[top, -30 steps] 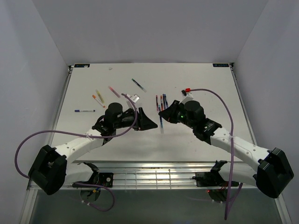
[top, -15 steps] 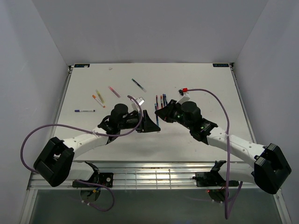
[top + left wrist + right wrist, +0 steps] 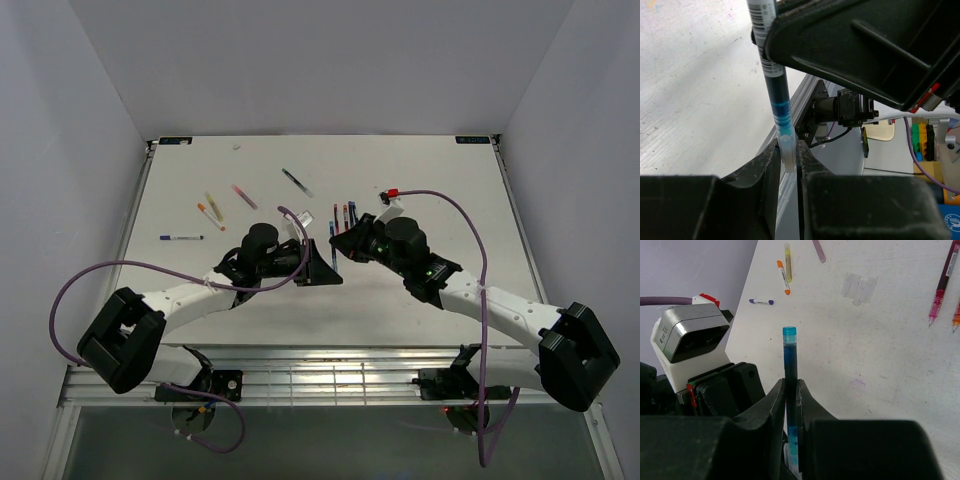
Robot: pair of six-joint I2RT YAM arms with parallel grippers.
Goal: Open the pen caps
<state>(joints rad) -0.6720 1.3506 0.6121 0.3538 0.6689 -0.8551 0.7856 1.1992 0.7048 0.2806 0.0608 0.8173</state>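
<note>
My left gripper needs to pull the cap off. Then it should move outward and down beside the clear caps, which lie gathered below and outward of it, and let go.
A blue pen (image 3: 790, 360) stands between the jaws of my right gripper (image 3: 791, 390), which is shut on its barrel. In the left wrist view the same pen (image 3: 776, 85) runs down from the right gripper's black body (image 3: 865, 50). Its pale translucent pen cap (image 3: 786, 152) sits pinched between the fingertips of my left gripper (image 3: 788, 150). From above, the left gripper (image 3: 325, 262) and right gripper (image 3: 340, 240) meet nose to nose over the table's middle, and the pen between them is barely visible.
Four pens (image 3: 345, 215) lie side by side behind the grippers. A dark pen (image 3: 297, 182), a pink one (image 3: 244, 196), a yellow one (image 3: 212, 202), an orange one (image 3: 210, 216) and a white one (image 3: 181, 238) lie at the back left. Clear pen caps lie nearby.
My left gripper has moved right to meet the right gripper and has closed from open onto the pen's pale end. The right gripper shifted slightly left, still holding the pen.
</note>
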